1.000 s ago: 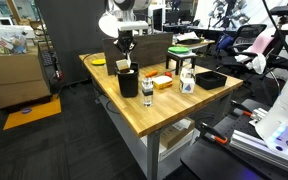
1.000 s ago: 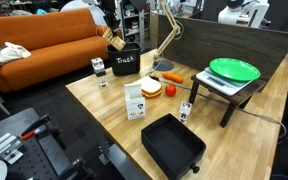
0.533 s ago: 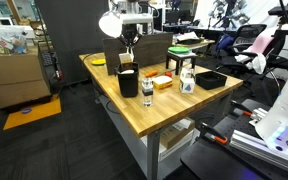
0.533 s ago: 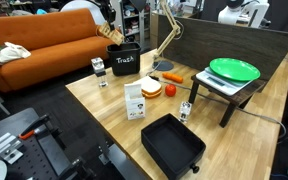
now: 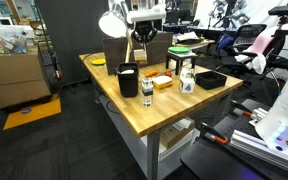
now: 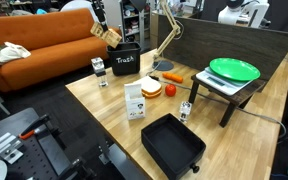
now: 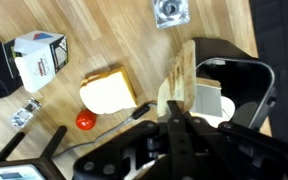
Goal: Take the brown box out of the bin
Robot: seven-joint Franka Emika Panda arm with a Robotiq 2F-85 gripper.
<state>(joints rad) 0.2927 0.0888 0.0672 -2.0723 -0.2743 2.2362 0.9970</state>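
Note:
My gripper draws back toward my base and down to bare tabletop [image 5: 166, 109] beside the small jar next, and releases the brown box there.
The brown box [image 6: 113, 37] is a narrow tan carton held tilted in the air, above and beside the black bin [image 6: 125, 62], clear of its rim. My gripper [image 6: 105, 26] is shut on the box's upper end. In the wrist view the box [image 7: 178, 84] hangs between my fingers [image 7: 174, 118], with the open bin [image 7: 240, 84] beside it holding pale items. In an exterior view my gripper [image 5: 141, 37] hovers to the side of the bin [image 5: 128, 80], well above the table.
On the wooden table [image 6: 244, 140] are a small jar [image 6: 99, 68], an orange-and-white item [image 6: 151, 88], a white carton [image 6: 134, 101], a red ball [image 6: 174, 76], a low black tray [image 6: 172, 146], a small clear shaker [image 5: 187, 78] and a green plate [image 6: 234, 69] on a stand. A desk lamp arm [image 6: 167, 35] rises behind the bin.
My gripper has risen from the bin's mouth with the brown box in it and moved sideways. The box now hangs clear of the bin.

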